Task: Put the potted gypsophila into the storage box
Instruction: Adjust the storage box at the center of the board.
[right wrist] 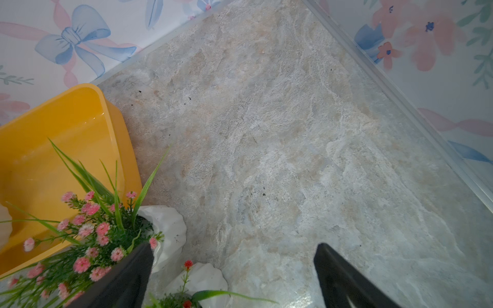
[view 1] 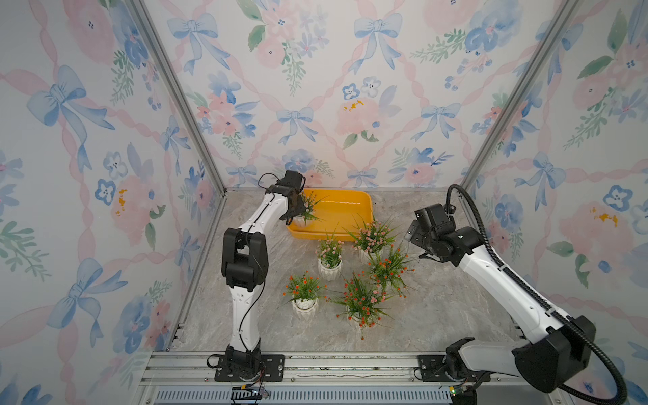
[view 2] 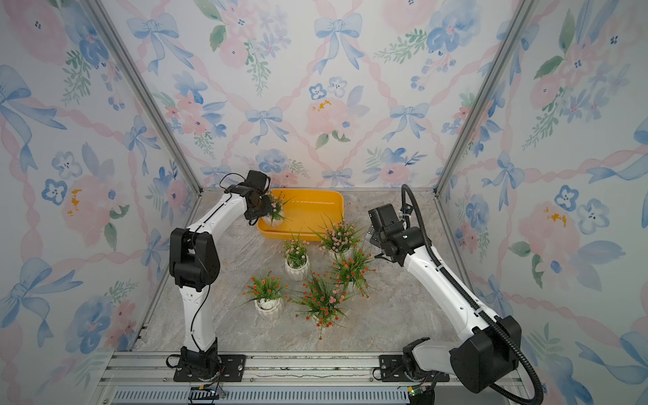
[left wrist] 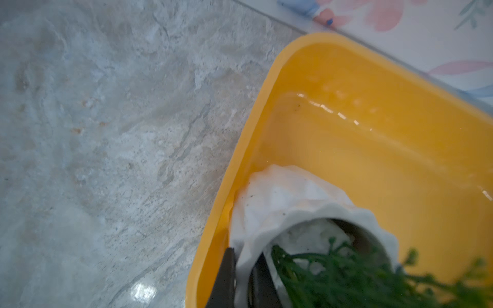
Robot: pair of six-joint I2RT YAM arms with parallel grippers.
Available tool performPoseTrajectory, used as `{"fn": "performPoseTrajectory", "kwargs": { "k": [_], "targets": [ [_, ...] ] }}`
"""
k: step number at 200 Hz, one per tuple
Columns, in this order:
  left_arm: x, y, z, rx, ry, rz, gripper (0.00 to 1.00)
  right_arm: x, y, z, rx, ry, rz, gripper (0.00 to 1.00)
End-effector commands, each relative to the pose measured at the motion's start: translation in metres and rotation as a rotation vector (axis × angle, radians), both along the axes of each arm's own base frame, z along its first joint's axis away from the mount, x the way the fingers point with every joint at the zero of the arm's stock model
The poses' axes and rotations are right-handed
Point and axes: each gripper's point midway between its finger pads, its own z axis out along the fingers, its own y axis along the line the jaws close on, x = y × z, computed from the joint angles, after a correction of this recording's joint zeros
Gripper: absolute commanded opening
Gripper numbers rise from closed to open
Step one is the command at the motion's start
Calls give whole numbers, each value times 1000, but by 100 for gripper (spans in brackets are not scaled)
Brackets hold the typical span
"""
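The box's empty far corner (left wrist: pixel 300 115) is outward of the white pot, so my left gripper next needs to carry the pot outward along the box's short side and let go of the pot's rim.
The yellow-orange storage box (view 1: pixel 350 210) (view 2: pixel 315 210) stands at the back of the table. My left gripper (view 1: pixel 297 210) (left wrist: pixel 245 269) is shut on the rim of a white ribbed pot of pink gypsophila (view 1: pixel 302 220) (left wrist: pixel 280 197), and the pot is inside the box at its near left corner. Two more pink pots (view 1: pixel 329 261) (view 1: pixel 372 240) and three orange-red ones (view 1: pixel 304 298) (view 1: pixel 361 305) (view 1: pixel 389 268) stand on the table in front of the box. My right gripper (view 1: pixel 417 245) (right wrist: pixel 234 264) is open above bare table, just right of a pink pot (right wrist: pixel 165 226) and an orange-red pot (right wrist: pixel 205 277).
The marble-look tabletop (view 1: pixel 449 301) is walled by floral panels with metal corner posts (view 1: pixel 491 140). The pots' leaves spread and overlap. Both arm bases sit on the front rail (view 1: pixel 350 364).
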Motion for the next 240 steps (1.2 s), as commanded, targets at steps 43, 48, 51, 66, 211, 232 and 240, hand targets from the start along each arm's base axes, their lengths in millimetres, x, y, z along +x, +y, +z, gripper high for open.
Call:
{"fn": "performPoseTrajectory", "kwargs": {
  "k": [43,48,51,66,211,232,240],
  "targets": [
    [56,-1,4,-38,-101,11,0,-15,-20,-2,-40,5,-84,97],
    [58,-2,4,-38,-104,10,0,-15,-21,-2,-43,5,-88,97],
    [59,-2,3,-39,-102,10,0,-16,-22,-3,-44,6,-91,97],
    [63,-4,-2,-51,-100,9,0,-16,-23,-2,-45,2,-98,97],
    [77,-8,-21,-92,-100,58,1,-21,-25,-12,-48,42,-129,97],
    [78,-8,-22,-95,-101,60,11,-22,-25,-11,-46,42,-132,97],
    [79,-9,-22,-92,-101,55,14,-23,-25,-12,-47,45,-132,97]
  ]
}}
